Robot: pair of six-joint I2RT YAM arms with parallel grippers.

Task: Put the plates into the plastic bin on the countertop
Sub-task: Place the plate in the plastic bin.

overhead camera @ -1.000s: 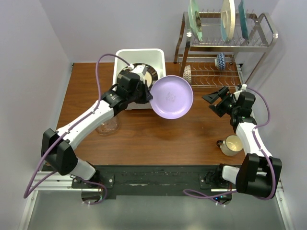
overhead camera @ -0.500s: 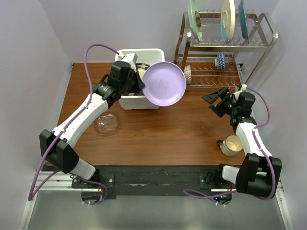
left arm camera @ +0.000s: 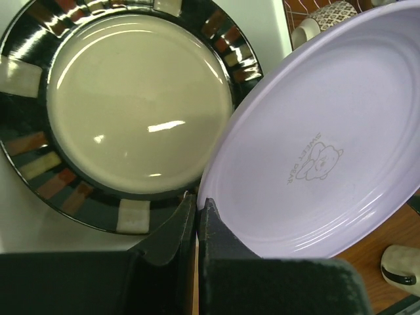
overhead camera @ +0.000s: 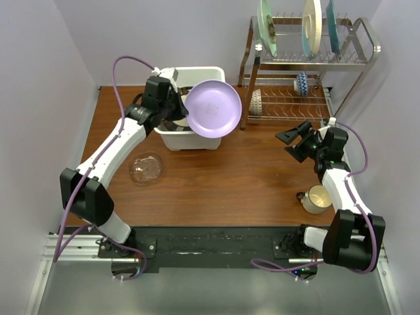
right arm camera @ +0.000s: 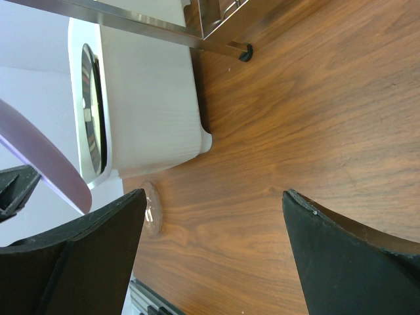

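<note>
My left gripper shifts left in the wrist view to the striped plate's rim next and only then releases, because the lilac plate point(overhead camera: 213, 108) still overhangs the bin's edge now.
My left gripper point(overhead camera: 181, 109) point(left arm camera: 197, 197) is shut on the near rim of the lilac plate point(overhead camera: 213, 108) point(left arm camera: 328, 138). It holds the plate tilted above the right half of the white plastic bin point(overhead camera: 190, 140) point(right arm camera: 151, 111). A black-rimmed striped plate point(left arm camera: 138, 98) point(right arm camera: 92, 108) lies inside the bin, under the gripper. On the countertop point(overhead camera: 230, 184), left of centre, sits a clear glass plate point(overhead camera: 146, 168) point(right arm camera: 151, 209). Over the right side of the wood, my right gripper point(overhead camera: 293, 141) point(right arm camera: 213, 197) stands open and holds nothing. The lilac plate's edge point(right arm camera: 46, 154) shows at the left of the right wrist view.
A metal wire rack point(overhead camera: 295, 108) stands at the back right, with three large plates upright on its top shelf and small patterned dishes point(overhead camera: 302, 82) on the lower one. Its foot point(right arm camera: 245, 52) rests near the bin. A cream mug point(overhead camera: 318, 199) sits beside the right arm.
My left arm has carried the lilac plate up and to the left, from the middle of the countertop to above the bin. The right arm has not moved.
</note>
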